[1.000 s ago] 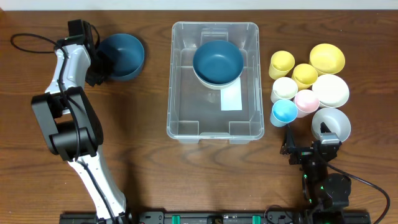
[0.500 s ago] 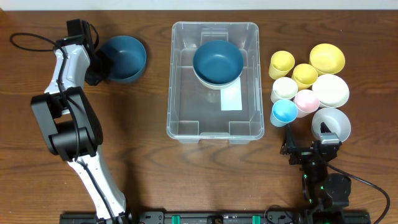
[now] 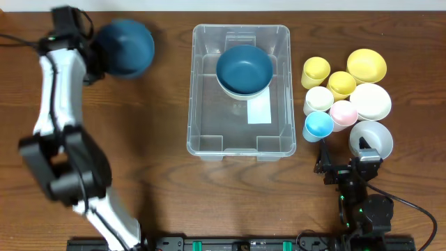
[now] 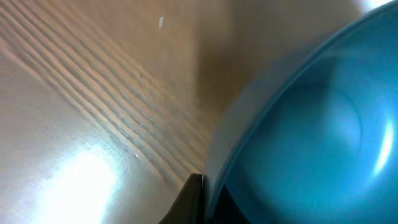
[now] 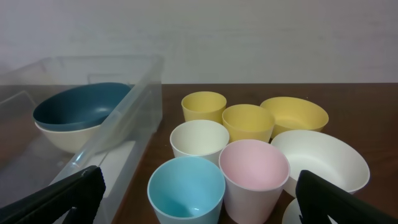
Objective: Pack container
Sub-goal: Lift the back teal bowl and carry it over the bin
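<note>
Next I should move my left gripper to the right in the overhead view, over the nested dark blue bowl (image 3: 244, 68) to release, because the nested bowl's empty hollow faces upward.
The clear container (image 3: 192, 104) stands mid-table, with a white label (image 3: 259, 110) on its floor. A dark blue bowl (image 3: 244, 67) sits nested in a cream bowl at its far end; it also shows in the right wrist view (image 5: 81, 106). My left gripper (image 3: 93, 57) is shut on the rim of a second dark blue bowl (image 3: 127, 46), held above the table's far left. The left wrist view shows the fingers (image 4: 202, 200) pinching that bowl's rim (image 4: 311, 124). My right gripper (image 3: 346, 166) is open and empty, low at the front right, in front of the light blue cup (image 5: 186, 186).
Right of the container stands a cluster: two yellow cups (image 3: 316, 70), a yellow bowl (image 3: 366, 64), a white cup (image 3: 319, 100), a pink cup (image 3: 343, 113), a light blue cup (image 3: 319, 125), a white bowl (image 3: 370, 100) and a pale bowl (image 3: 371, 138).
My left arm has risen almost straight up, carrying the dark blue bowl off the table. The right arm and the container have not moved.
</note>
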`<state>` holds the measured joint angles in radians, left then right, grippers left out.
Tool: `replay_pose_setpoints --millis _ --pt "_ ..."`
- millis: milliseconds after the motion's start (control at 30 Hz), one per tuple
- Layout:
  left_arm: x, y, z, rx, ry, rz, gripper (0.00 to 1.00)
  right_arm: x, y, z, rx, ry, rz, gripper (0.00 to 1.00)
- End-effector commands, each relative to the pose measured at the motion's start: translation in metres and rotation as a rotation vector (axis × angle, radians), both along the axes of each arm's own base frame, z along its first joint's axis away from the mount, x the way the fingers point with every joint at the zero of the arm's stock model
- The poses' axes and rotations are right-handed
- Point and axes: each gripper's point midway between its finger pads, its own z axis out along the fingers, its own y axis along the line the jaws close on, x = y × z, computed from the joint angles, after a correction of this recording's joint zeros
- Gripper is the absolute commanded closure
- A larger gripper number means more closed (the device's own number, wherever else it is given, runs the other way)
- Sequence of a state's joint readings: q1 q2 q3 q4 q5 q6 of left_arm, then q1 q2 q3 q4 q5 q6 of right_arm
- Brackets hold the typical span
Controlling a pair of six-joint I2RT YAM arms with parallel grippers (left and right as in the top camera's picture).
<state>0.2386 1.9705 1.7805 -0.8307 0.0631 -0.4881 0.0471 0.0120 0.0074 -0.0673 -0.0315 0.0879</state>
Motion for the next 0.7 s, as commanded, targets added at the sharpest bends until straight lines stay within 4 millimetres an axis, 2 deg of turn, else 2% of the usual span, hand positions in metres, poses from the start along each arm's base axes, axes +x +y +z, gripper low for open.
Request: replay_pose_setpoints --millis 0,133,200,300,367,467,600,667 --pt "-0.008 -0.018 0.079 0.051 -0.152 -0.049 0.94 0.000 0.000 0.000 0.013 0.000 0.001 0.01" --pt "-0.021 -0.062 0.122 0.061 -0.232 -0.146 0.94 0.000 0.000 0.000 0.013 0.000 0.002 0.01" --pt "-0.025 -0.093 0.137 0.067 -0.266 -0.227 0.94 0.000 0.000 0.000 0.013 0.000 0.001 0.01" --pt "-0.031 -0.139 0.149 0.059 -0.297 -0.331 0.94 0.000 0.000 0.000 0.013 0.000 0.002 0.01" --pt "-0.034 -0.172 0.150 0.048 -0.302 -0.406 0.94 0.000 0.000 0.000 0.013 0.000 0.002 0.01" --pt "-0.041 -0.211 0.143 0.035 -0.283 -0.495 0.94 0.000 0.000 0.000 0.013 0.000 0.002 0.01" --pt "-0.047 -0.247 0.126 0.024 -0.243 -0.578 0.94 0.000 0.000 0.000 0.013 0.000 0.002 0.01" --pt "-0.046 -0.258 0.113 0.021 -0.215 -0.603 0.94 0.000 0.000 0.000 0.013 0.000 0.002 0.01"
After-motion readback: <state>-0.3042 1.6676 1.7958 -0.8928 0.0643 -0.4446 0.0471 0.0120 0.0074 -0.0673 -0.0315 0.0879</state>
